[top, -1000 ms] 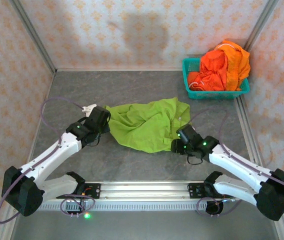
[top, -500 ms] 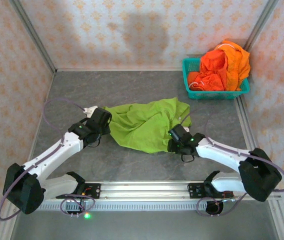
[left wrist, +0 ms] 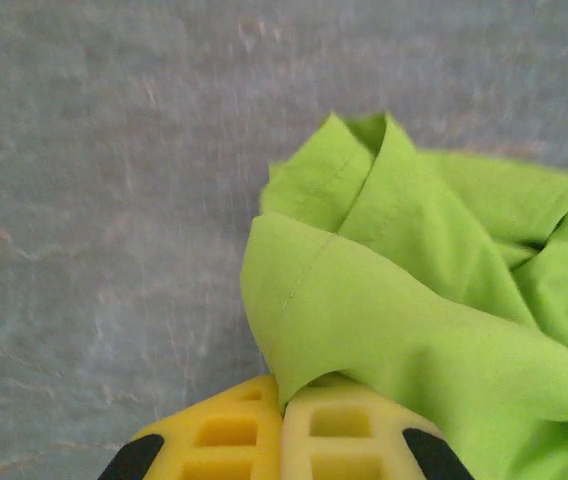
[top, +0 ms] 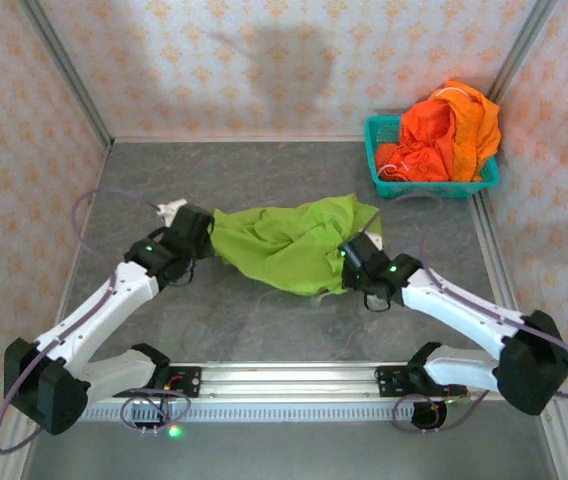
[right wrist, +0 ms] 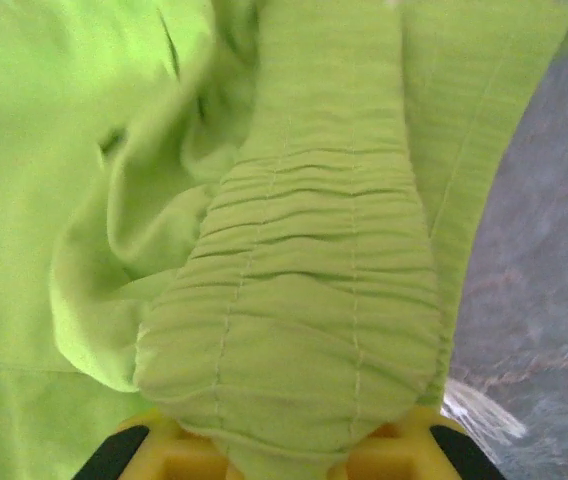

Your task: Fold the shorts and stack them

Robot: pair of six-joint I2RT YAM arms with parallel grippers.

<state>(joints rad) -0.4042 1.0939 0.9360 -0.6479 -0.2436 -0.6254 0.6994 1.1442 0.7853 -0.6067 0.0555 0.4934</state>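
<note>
The robot's right gripper needs to lift next, carry the waistband outward and then let go of it while still high above the tabletop [top: 356,174], because the lime green shorts [top: 289,243] lie crumpled.
The lime green shorts [top: 289,243] lie crumpled in the middle of the grey table, stretched between both arms. My left gripper [top: 207,238] is shut on the left hem of the lime green shorts [left wrist: 384,300], its yellow fingers [left wrist: 224,440] pressed together round the cloth. My right gripper [top: 347,262] is shut on the gathered elastic waist of the lime green shorts [right wrist: 304,320], which bulges out over the yellow pads [right wrist: 394,455]. Bright orange shorts [top: 444,125] are heaped in the teal basket at the back right.
The teal plastic basket [top: 434,186] stands in the back right corner against the patterned walls. Bare grey table [top: 254,185] lies behind the green shorts and to the left. A rail [top: 294,378] with both arm bases runs along the near edge.
Both grippers have moved slightly back with the green shorts held. The right gripper moved slightly toward the back of the table, and the near edge of the cloth has moved back with it.
</note>
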